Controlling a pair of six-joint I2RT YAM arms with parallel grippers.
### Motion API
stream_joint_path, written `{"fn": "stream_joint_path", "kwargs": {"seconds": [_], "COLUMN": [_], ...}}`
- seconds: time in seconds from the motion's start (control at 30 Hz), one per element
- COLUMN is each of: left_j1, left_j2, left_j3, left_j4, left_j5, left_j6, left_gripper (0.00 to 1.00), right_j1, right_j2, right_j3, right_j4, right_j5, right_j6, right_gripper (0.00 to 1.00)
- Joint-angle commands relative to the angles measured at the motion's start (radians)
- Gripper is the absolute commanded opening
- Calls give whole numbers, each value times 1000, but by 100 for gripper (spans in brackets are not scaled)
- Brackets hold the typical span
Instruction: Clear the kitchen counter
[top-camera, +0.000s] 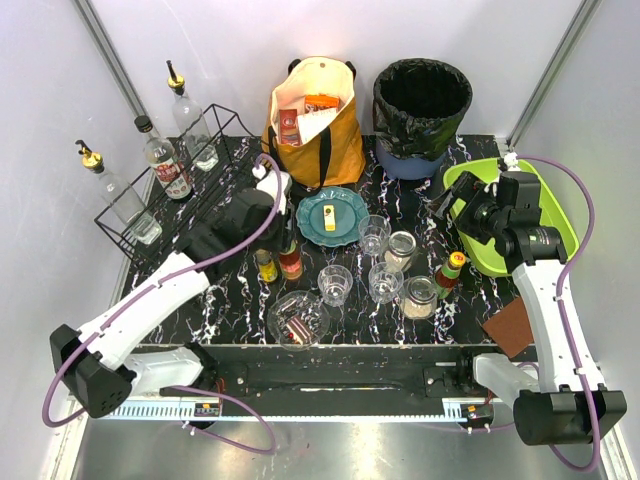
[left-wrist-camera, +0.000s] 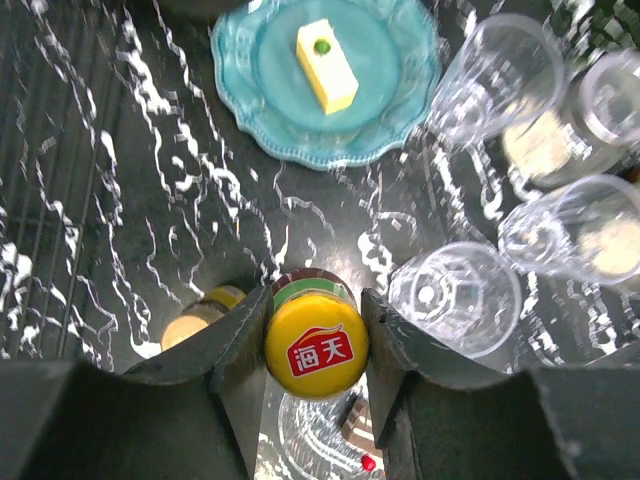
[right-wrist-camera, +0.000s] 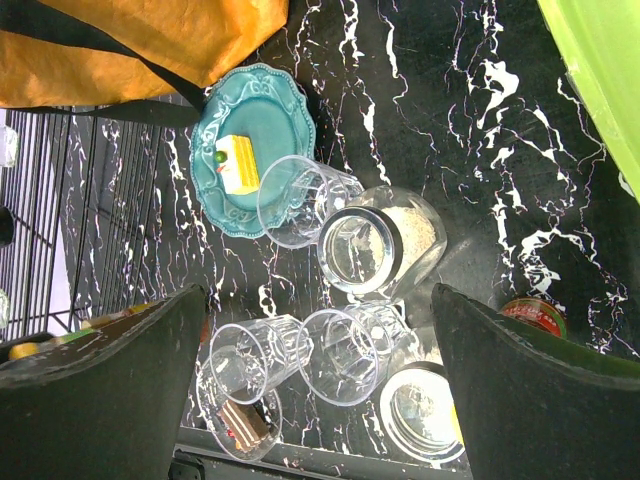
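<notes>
The left gripper will next lift the sauce bottle over the near end of the wire rack, then bring it down beside the bottles there.
The kitchen counter (top-camera: 232, 296) is black with white veins and holds many items. My left gripper (top-camera: 284, 240) is shut on the yellow cap of a sauce bottle (left-wrist-camera: 316, 347) with a red label (top-camera: 290, 260); one finger sits on each side of the cap in the left wrist view (left-wrist-camera: 316, 330). A small yellow-lidded jar (top-camera: 266, 266) stands just left of it. My right gripper (top-camera: 452, 205) is open and empty, high above the glasses (right-wrist-camera: 335, 355) and jars (right-wrist-camera: 365, 250), beside the lime-green tray (top-camera: 556, 215).
A teal plate (top-camera: 331, 215) holds a yellow block. Three glasses (top-camera: 334, 283), two glass jars (top-camera: 419, 296), a red sauce bottle (top-camera: 448, 275) and a glass bowl with cake (top-camera: 297, 320) crowd the middle. A wire rack (top-camera: 170, 200), an orange bag (top-camera: 312, 125) and a black bin (top-camera: 422, 105) stand behind.
</notes>
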Motion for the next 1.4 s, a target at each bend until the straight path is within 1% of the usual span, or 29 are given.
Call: {"fn": "stream_joint_path", "kwargs": {"seconds": [0.0,0.1,0.2,0.3,0.4,0.5,0.6,0.7,0.8,0.93,1.13,1.23,1.37], "left_j1": [1,4,32,108,188,225,272,348,418,510,599,645,676], "left_j2": [1,21,32,38,23,9,10,-8,-52,-94,-92,-94,-95], "left_j3": [226,307,378,452,489,522,562,559,527,506,483,455,406], "left_j4": [48,16,-16,-56,-71,-102,-171,-208,-211,-217,-226,-217,-199], "left_j5": [-36,-38,-75,-90,-115,-179,-245,-299,-329,-325,-334,-288,-279], "left_j6": [-19,-19,-8,-13,-10,12,22,13,9,10,4,-5,-5], "left_gripper": [0,0,0,0,0,0,0,0,0,0,0,0,0], "right_j1": [2,2,2,0,2,0,0,0,2,2,2,2,2], "right_j2": [-20,-29,-43,-53,-58,-56,-52,-40,-27,-12,11,16,23], "right_j3": [36,35,25,16,10,13,19,22,28,36,53,61,67], "right_j4": [8,7,8,7,7,7,5,5,5,7,7,5,5], "right_j5": [27,30,41,44,43,47,44,40,34,20,6,3,0], "right_j6": [1,2,4,11,14,14,13,11,10,5,-7,-12,-18], "right_gripper": [99,99,99,99,99,99,99,99,99,99,99,99,99]}}
